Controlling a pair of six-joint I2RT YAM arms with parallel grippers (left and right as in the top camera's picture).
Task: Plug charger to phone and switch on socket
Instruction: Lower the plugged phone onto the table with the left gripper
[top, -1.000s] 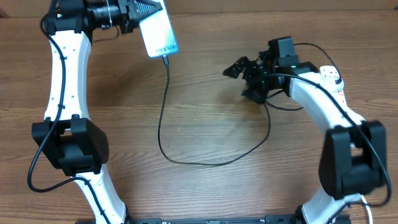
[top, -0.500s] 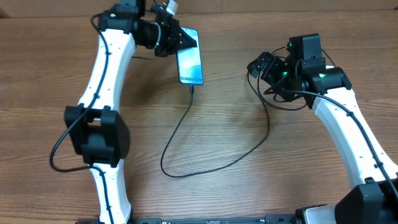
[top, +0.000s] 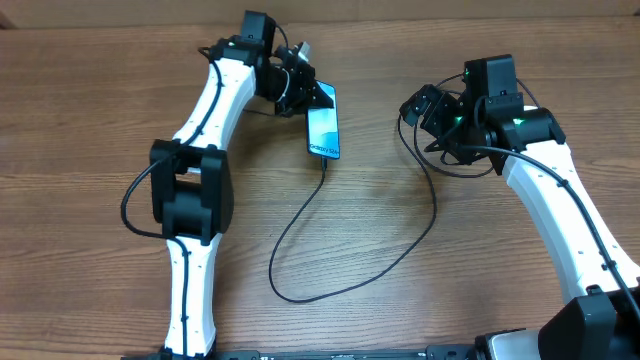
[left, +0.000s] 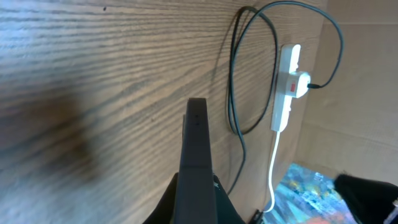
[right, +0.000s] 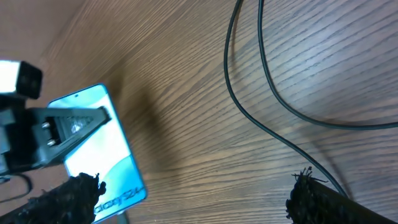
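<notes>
The charger cable already meets the lower edge of the phone, so my left gripper needs to lower the phone (top: 323, 128) onto the bare wood below it and let it go.
The phone (top: 323, 128), its screen lit cyan, hangs above the table at the top centre, and my left gripper (top: 303, 93) is shut on its upper end. In the left wrist view the phone (left: 197, 149) shows edge-on between the fingers. The black charger cable (top: 300, 296) meets the phone's lower edge and loops across the table toward my right gripper (top: 421, 108), which stands open and holds nothing. The white socket (left: 285, 93), with a red switch and a plug in it, lies at the right side; in the overhead view my right arm hides it. The phone (right: 93, 149) also shows in the right wrist view.
The socket's thick white cord (left: 273, 168) runs back toward a colourful printed object (left: 311, 193) off the table's edge. The cable (right: 249, 118) curves over bare wood below my right gripper (right: 193, 199).
My left arm has carried the phone rightward and down toward the table's centre, dragging the cable loop with it. My right arm swung up and to the right, then held still.
</notes>
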